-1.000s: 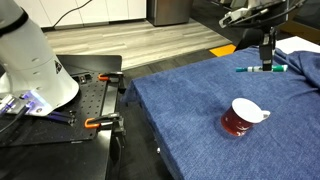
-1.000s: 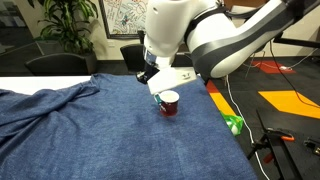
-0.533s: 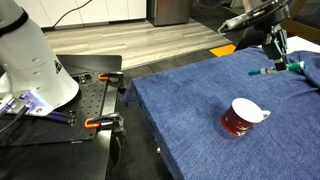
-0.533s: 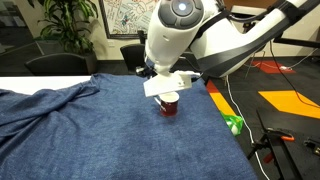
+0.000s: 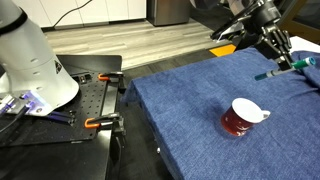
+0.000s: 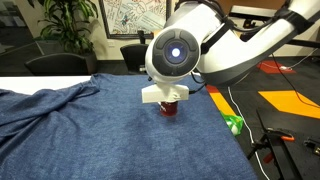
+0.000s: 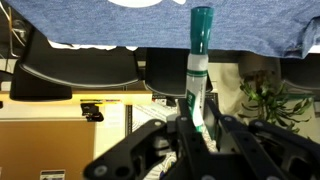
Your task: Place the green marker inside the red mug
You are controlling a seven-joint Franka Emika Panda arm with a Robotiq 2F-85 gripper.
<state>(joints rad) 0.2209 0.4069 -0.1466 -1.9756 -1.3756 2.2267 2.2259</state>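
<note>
I will next move my gripper down and across from beyond the mug to over the red mug's open top [image 5: 246,108] to let go of the green marker, which is still held clear of the mug.
The red mug [image 5: 240,118] with its white handle stands upright on the blue cloth [image 5: 190,95], near the front. My gripper [image 5: 285,62] is at the far right, well beyond the mug and lifted off the cloth. It is shut on the green marker [image 5: 270,73], which sticks out sideways. In the wrist view the marker [image 7: 200,60] stands between the fingers of the gripper [image 7: 197,125]. In an exterior view the arm [image 6: 185,55] hides most of the mug [image 6: 172,108], and the gripper is hidden.
A white robot base [image 5: 30,60] and orange clamps [image 5: 95,123] sit on the black bench beside the table. A small green object [image 6: 233,124] lies on the floor. Chairs [image 6: 55,62] and a plant [image 6: 65,20] stand behind the table.
My gripper has lifted the marker a little higher and carried it right, farther from the mug. The wrist has turned, so the arm now covers more of the mug in an exterior view.
</note>
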